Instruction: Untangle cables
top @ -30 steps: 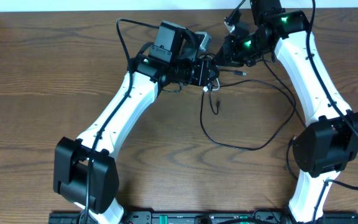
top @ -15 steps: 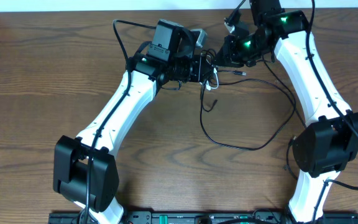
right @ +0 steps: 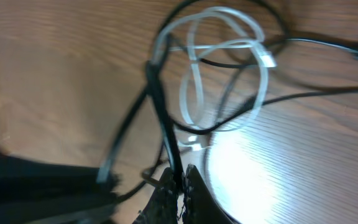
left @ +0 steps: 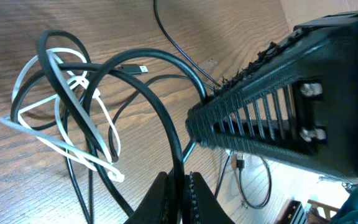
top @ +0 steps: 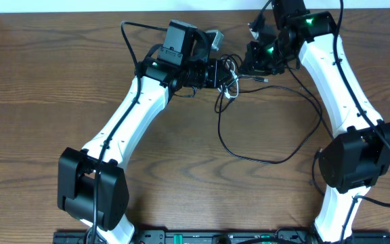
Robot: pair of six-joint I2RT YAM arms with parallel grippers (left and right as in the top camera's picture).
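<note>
The black cables still cross, so the robot's right gripper will next pull toward the small plug end (top: pixel 261 79), which is to its right in the overhead view, and then release.
A tangle of black cables (top: pixel 230 73) and a short white cable (top: pixel 232 87) hangs between the two grippers at the far middle of the table. A long black cable loop (top: pixel 269 152) trails from it toward the table's middle. My left gripper (top: pixel 223 73) is shut on a black cable (left: pixel 173 140), with the white cable (left: pixel 61 134) looped through the black ones beyond its fingers (left: pixel 180 186). My right gripper (top: pixel 249 64) is shut on another black cable (right: pixel 160 112), with the white loop (right: pixel 229 68) beyond its fingers (right: pixel 178 180). That view is blurred.
A small plug end (top: pixel 266 80) lies on the wood right of the tangle. The right arm's body (left: pixel 291 106) fills the right side of the left wrist view. The table's far edge (top: pixel 114 11) lies just behind both grippers. Thick arm wires (top: pixel 131 34) run near the left arm.
My left gripper has closed on its cable. The dangling black end has risen off the table. My right gripper has shifted slightly.
</note>
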